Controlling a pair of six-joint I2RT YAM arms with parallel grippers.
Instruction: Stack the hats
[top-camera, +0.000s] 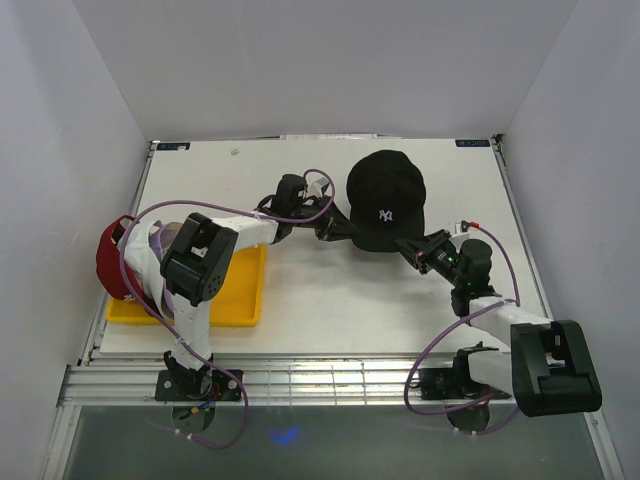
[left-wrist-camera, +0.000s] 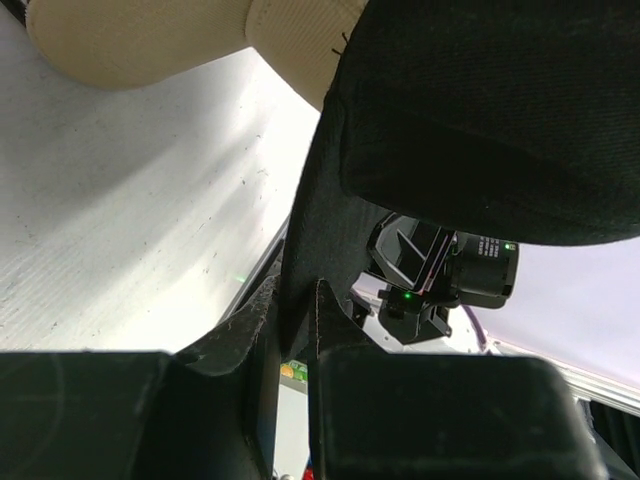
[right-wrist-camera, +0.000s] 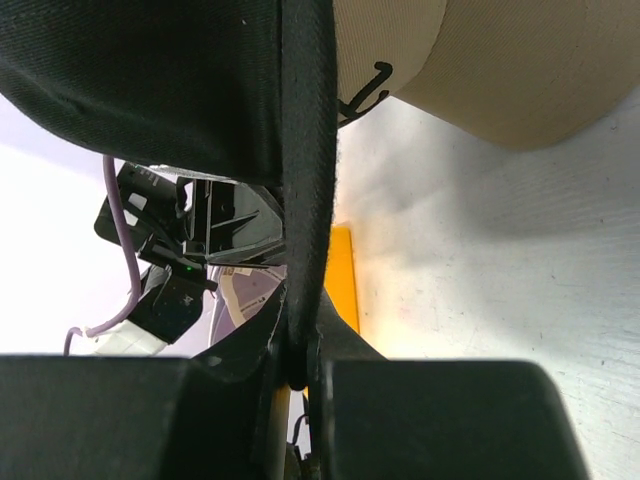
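Observation:
I should next ease my right gripper down to the tan hat (right-wrist-camera: 535, 75) below, which the black hat's top covers, and release the black hat's edge.
A black hat (top-camera: 386, 195) with a white NY logo hangs over the middle of the table, held from both sides. My left gripper (top-camera: 325, 229) is shut on its left edge, and the black fabric (left-wrist-camera: 310, 230) runs up from between the jaws (left-wrist-camera: 295, 312). My right gripper (top-camera: 410, 249) is shut on the brim's right edge (right-wrist-camera: 306, 200), which is pinched at the jaws (right-wrist-camera: 300, 352). A tan hat (left-wrist-camera: 130, 40) lies on the table under the black one (right-wrist-camera: 490, 70); the top view hides it. A red hat (top-camera: 108, 262) sits at the far left.
A yellow tray (top-camera: 238, 302) lies at the near left under my left arm, and its edge (right-wrist-camera: 342, 270) shows in the right wrist view. A white and purple hat (top-camera: 152, 245) rests beside the red one. White walls close in the table on three sides.

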